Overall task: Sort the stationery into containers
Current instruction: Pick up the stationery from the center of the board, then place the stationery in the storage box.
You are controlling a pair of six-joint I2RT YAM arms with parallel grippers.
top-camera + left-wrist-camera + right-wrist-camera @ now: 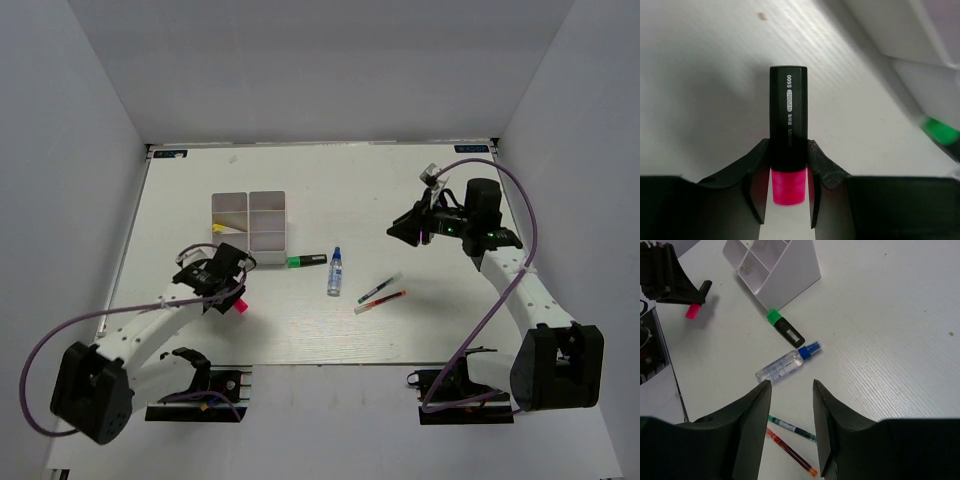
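The left gripper next lifts outward past the tray's near side, over the tray's middle section (267,221) beside the yellow-ended item, releasing the marker, as that section's empty.
My left gripper (234,292) is shut on the black marker with the pink cap (241,306), just in front of the white divided tray (266,240). In the left wrist view the marker (788,115) stands between the fingers, pink cap toward the camera. My right gripper (405,230) is open and empty, held above the table at the right. Below it lie a green highlighter (785,329), a blue-capped clear tube (782,365), a green-ended pen (790,426) and a red-ended pen (790,452). A yellow-ended item (218,228) lies in a left compartment of the tray.
The highlighter (306,261) lies next to the tray's near right corner, the tube (335,272) just right of it, and the two pens (380,295) further right. White walls close the table at the back and on both sides. Cables hang from both arms.
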